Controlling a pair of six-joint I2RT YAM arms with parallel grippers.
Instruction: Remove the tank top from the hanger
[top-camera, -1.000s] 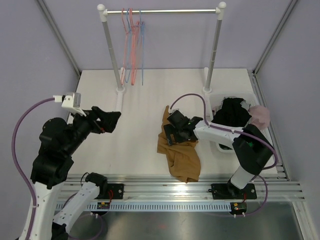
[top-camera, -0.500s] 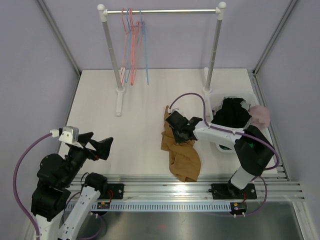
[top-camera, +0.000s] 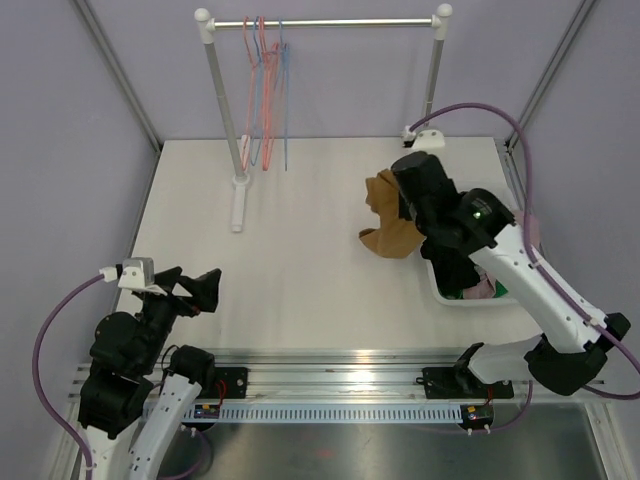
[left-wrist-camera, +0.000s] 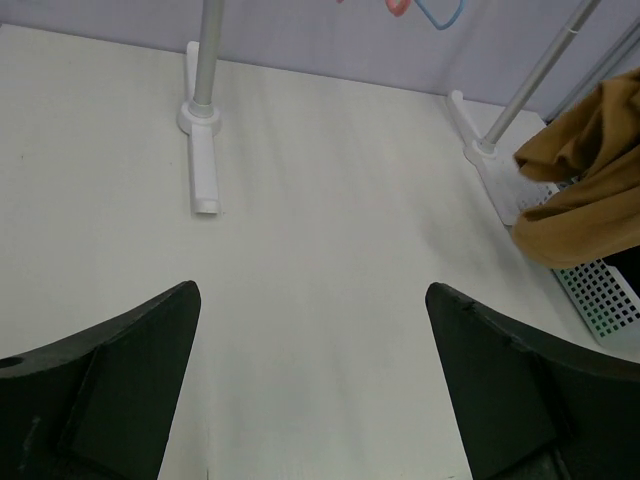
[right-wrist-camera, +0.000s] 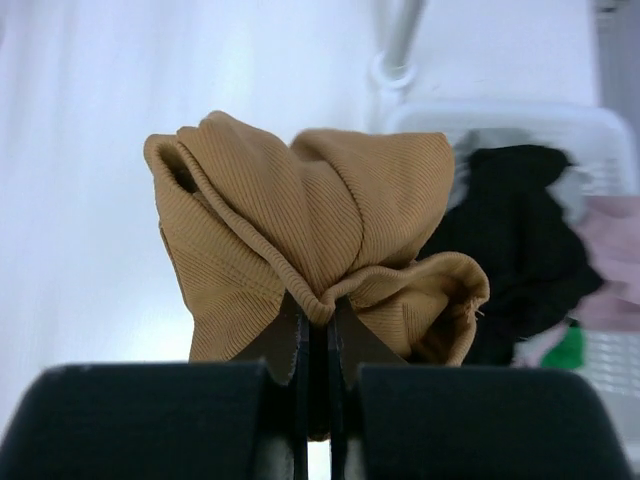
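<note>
The tank top is still hanging beside the basket's rim, so I will next move my right gripper to the right in the top view and then down into the basket (top-camera: 473, 264) (right-wrist-camera: 532, 257).
The tank top (right-wrist-camera: 300, 210) is a bunched mustard-brown ribbed garment. My right gripper (right-wrist-camera: 315, 322) is shut on a fold of it and holds it in the air. In the top view the tank top (top-camera: 388, 225) hangs beside the basket, under the raised right gripper (top-camera: 397, 198). It also shows at the right edge of the left wrist view, tank top (left-wrist-camera: 585, 180). Pink and blue hangers (top-camera: 265, 90) hang bare on the rail, far from the garment. My left gripper (top-camera: 196, 290) is open and empty near the table's front left; its fingers (left-wrist-camera: 130, 380) frame bare table.
A white basket (top-camera: 455, 297) with black, pink and green clothes sits at the right, partly under the right arm. The rack's two posts stand on white feet (top-camera: 238, 200) at the back. Grey walls and metal frame bars close in the table.
The right gripper shut on the tank top and lifted it off the table, up and back-right toward the basket. The left arm pulled back to the near left edge, still open.
</note>
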